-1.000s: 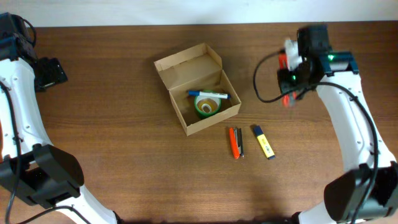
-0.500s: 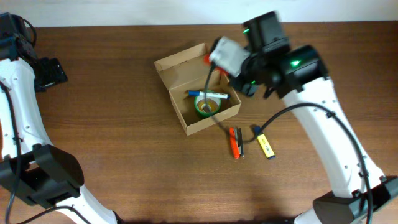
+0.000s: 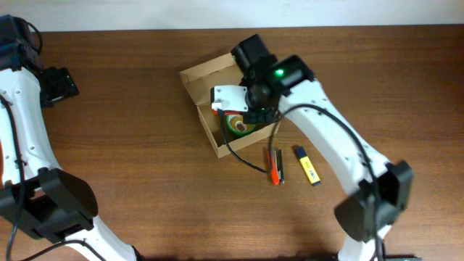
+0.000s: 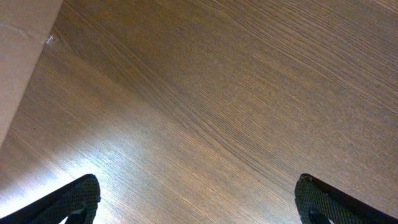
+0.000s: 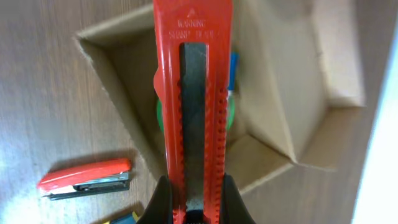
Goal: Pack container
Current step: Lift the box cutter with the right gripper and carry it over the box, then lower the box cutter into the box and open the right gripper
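The robot's right gripper will next lower the red utility knife into the open box over the green tape roll (image 3: pixel 240 125), as the knife is already hanging above the box's opening.
The container (image 3: pixel 216 77) is an open tan cardboard box at the table's middle, flap lid standing back. Inside lie a green tape roll (image 3: pixel 240 125) and a blue pen (image 5: pixel 233 65). My right gripper (image 3: pixel 229 102) hangs over the box, shut on a red utility knife (image 5: pixel 193 93). In the right wrist view the knife points out over the box (image 5: pixel 280 87), with the jaws (image 5: pixel 194 202) pinching its middle. My left gripper (image 4: pixel 196 202) is open over bare wood at the far left (image 3: pixel 58 85), holding nothing.
A red stapler (image 3: pixel 274 165) and a yellow highlighter (image 3: pixel 307 166) lie on the table just in front of the box, to its right. The right arm's black cable (image 3: pixel 246 156) loops down beside the stapler. A tan surface (image 4: pixel 18 68) fills the left wrist view's upper left corner.
My right arm has swung from the table's right side leftward to above the open box, carrying the red knife. The left arm has stayed still.
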### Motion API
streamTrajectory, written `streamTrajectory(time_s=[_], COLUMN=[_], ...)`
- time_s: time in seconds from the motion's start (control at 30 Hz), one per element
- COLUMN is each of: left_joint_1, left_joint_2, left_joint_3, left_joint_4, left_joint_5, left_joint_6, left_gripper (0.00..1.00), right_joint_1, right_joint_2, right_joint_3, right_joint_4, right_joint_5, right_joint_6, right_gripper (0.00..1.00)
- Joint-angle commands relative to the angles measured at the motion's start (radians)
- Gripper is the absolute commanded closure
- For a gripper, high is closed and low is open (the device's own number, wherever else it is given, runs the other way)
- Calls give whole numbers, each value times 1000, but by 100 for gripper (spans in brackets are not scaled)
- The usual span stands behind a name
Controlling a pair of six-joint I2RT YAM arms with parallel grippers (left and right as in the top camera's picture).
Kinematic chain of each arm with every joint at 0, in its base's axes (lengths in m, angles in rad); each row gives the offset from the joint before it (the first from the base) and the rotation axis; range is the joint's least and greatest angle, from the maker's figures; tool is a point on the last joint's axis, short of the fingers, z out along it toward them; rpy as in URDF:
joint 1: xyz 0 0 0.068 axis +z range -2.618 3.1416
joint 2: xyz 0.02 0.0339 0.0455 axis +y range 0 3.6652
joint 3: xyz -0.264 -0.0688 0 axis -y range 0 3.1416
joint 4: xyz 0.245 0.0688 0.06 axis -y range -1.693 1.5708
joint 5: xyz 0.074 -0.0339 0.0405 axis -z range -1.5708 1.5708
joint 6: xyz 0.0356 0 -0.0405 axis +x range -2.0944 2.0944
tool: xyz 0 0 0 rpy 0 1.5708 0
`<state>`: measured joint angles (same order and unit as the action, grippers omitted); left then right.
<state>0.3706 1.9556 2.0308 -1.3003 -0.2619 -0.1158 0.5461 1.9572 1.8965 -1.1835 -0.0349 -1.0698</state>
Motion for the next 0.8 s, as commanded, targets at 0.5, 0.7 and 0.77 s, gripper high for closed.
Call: streamTrajectory(time_s=[0.5,0.7,0.77], left_joint_1=[-1,-1,-1], left_joint_2=[-24,-24,-24], left_joint_3=[-3,-3,-3], left_joint_4=[-1,-1,-1], left_joint_5=[-5,-5,-5], left_joint_6=[13,13,13], left_gripper=[0,0,0], right_joint_1=[-2,-3,-3], right_joint_2=[209,245,254], right_joint_3=[13,13,13], right_joint_4=[117,106,95], right_joint_5=[96,81,62], right_joint_6=[-58,-13,-10], right_gripper=[96,96,96])
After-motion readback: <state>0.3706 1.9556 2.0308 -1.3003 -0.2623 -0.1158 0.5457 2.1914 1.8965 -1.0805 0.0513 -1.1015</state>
